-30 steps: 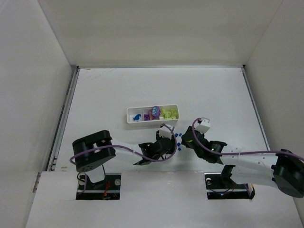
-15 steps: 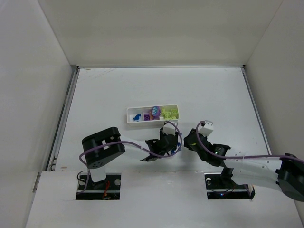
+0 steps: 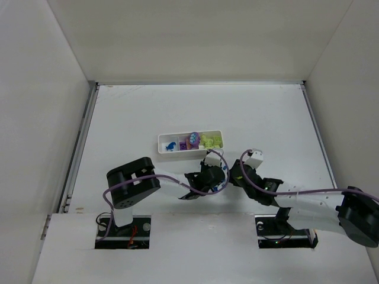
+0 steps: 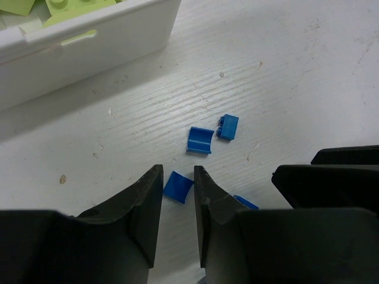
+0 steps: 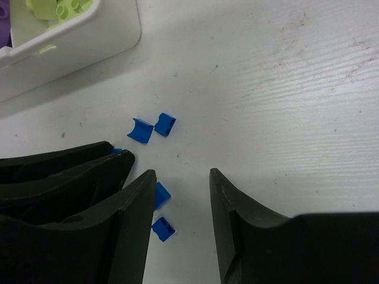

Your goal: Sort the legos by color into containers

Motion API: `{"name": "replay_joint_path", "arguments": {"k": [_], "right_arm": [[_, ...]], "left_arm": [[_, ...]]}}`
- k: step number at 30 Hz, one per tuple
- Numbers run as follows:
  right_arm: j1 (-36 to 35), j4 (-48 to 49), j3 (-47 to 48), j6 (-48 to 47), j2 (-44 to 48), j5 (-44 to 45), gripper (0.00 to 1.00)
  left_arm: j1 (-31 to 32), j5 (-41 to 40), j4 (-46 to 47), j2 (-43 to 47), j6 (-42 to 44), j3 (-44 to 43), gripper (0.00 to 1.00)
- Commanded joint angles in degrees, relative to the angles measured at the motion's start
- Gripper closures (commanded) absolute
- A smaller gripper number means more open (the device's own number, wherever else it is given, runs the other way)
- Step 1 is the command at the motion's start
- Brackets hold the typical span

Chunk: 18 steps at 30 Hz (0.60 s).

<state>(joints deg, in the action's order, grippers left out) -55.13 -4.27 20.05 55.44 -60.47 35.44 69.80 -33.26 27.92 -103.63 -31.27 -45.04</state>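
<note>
My left gripper will move the blue lego up and left in the top view, over the blue legos' compartment [image 3: 169, 144], to release it with its color.
The white three-compartment tray [image 3: 160, 139] holds blue legos at the left, purple legos [image 3: 193, 141] in the middle and lime legos [image 3: 211, 141] at the right. Several tiny blue legos lie on the table just in front of its right end. My left gripper [image 4: 177, 171] is down on the table, its jaws closed narrowly on one blue lego [image 4: 177, 187]. Two more blue legos [image 4: 200, 141] lie just beyond it. My right gripper [image 5: 182, 173] is open and empty, low over the table right beside the left one, with blue legos [image 5: 161, 195] against its left finger.
The tray's right end wall [image 4: 89, 41] stands close ahead of the left gripper, and it also shows in the right wrist view [image 5: 71, 41]. The two grippers are nearly touching; the right one's fingers [image 4: 331, 177] show in the left wrist view. White walls enclose the table.
My left gripper has moved right and forward to the blue legos and set its jaws around one. The right gripper has shifted slightly beside it.
</note>
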Motion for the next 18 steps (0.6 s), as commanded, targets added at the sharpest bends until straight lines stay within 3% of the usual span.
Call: {"name": "replay_joint_path", "arguments": {"k": [1,5,18], "right_arm": [[0.69,3.66,0.95,-1.12,-0.35,-0.2,0.52],[2.18,5.06,1.83,-2.17,-2.19,-1.68,0.51],[3.76,7.61,8.07,-7.19,-14.23,-1.6,0.55]], "left_arm": [[0.47,-0.49,-2.35,-0.34,0.24,-0.49,0.79],[0.64,-0.75,-2.61,1.85,0.24,0.65,0.84],[-2.43,0.2,-2.61,19.07,-2.22,10.84,0.84]]}}
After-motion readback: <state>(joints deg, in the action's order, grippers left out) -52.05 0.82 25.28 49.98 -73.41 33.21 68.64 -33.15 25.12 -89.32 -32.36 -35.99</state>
